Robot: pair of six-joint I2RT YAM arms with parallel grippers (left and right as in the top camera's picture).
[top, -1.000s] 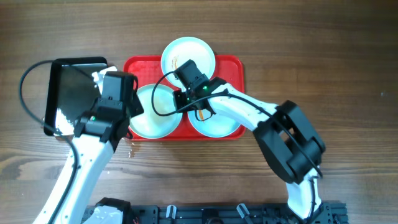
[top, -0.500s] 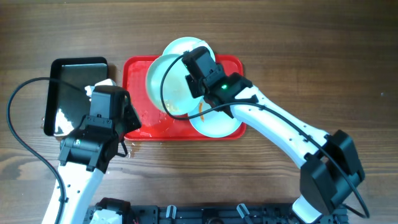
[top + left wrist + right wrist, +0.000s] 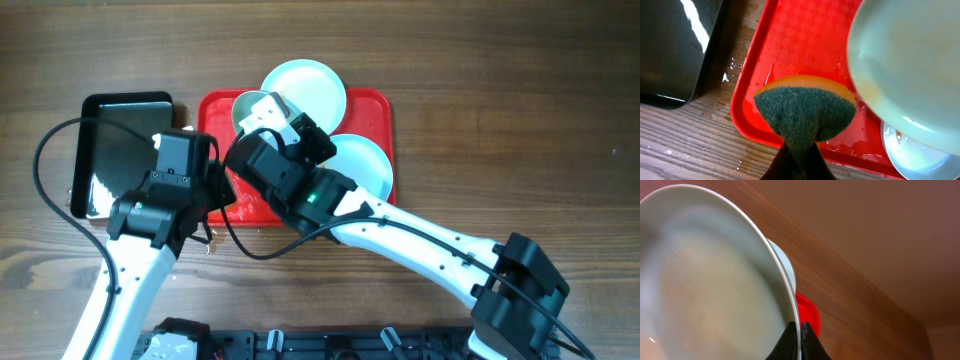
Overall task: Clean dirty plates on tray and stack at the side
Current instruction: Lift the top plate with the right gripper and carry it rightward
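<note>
The tabletop past the tray [image 3: 457, 113] is bare right of my right gripper in the overhead view, so I should carry the plate there, lower and release it.
My right gripper [image 3: 268, 122] is shut on the rim of a pale plate [image 3: 250, 108] and holds it lifted and tilted over the left part of the red tray [image 3: 215, 112]. In the right wrist view the gripper [image 3: 801, 330] pinches the plate's [image 3: 710, 280] edge. Two more plates lie on the tray, one at the back [image 3: 305, 88] and one at the right [image 3: 365, 162]. My left gripper [image 3: 216, 192] is shut on a green and orange sponge [image 3: 805, 115] above the tray's [image 3: 805, 40] front left corner, beside the lifted plate [image 3: 910, 70].
A smaller glossy black tray [image 3: 110, 140] lies left of the red tray, also in the left wrist view [image 3: 670, 50]. Water drops wet the wooden table [image 3: 210, 243] in front of the red tray. The red tray's floor is wet.
My right gripper has lifted the front left plate off the tray, tilted it and swung it left. My left gripper with the sponge has moved up to the tray's front left corner.
</note>
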